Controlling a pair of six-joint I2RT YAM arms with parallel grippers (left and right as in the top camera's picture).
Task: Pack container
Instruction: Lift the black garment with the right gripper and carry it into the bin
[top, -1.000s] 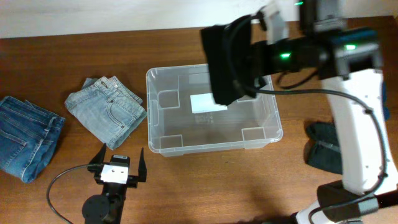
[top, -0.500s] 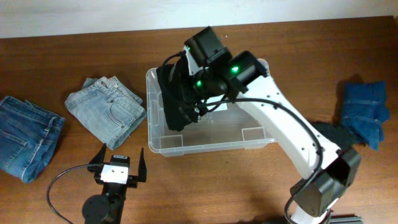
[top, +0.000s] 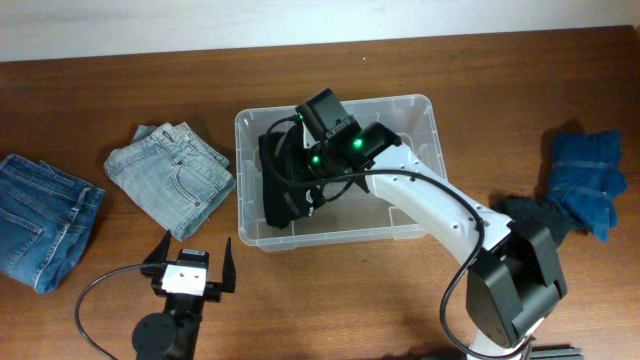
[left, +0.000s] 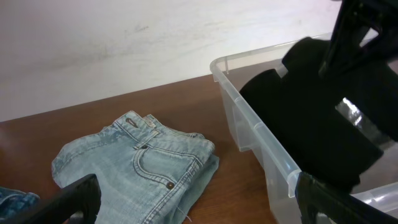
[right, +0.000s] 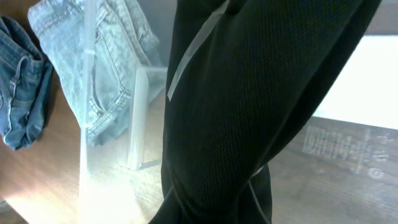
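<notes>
I need to bring my right gripper further down into the container next, beside the container's side near the light blue jeans.
The container (top: 432, 128) is a clear plastic bin at the table's middle. My right gripper (top: 300, 182) reaches into its left half, shut on a black garment (top: 276, 190) that hangs down inside, near the left wall. In the right wrist view the black garment (right: 249, 106) fills the middle and hides the fingers. The container's base (right: 336, 180) and white label (right: 376, 81) show behind it. My left gripper (top: 190, 264) is open and empty in front of the bin. The left wrist view shows the container's rim (left: 249, 124) and the black garment (left: 311, 124).
Folded light blue jeans (top: 170, 175) lie left of the bin and also show in the left wrist view (left: 143, 165). Darker jeans (top: 40, 220) lie at the far left. A blue garment (top: 585, 190) and a dark garment (top: 522, 215) lie at the right.
My right arm swung left and down from above the bin's right side, carrying the black garment into the bin's left half. The left arm has not moved.
</notes>
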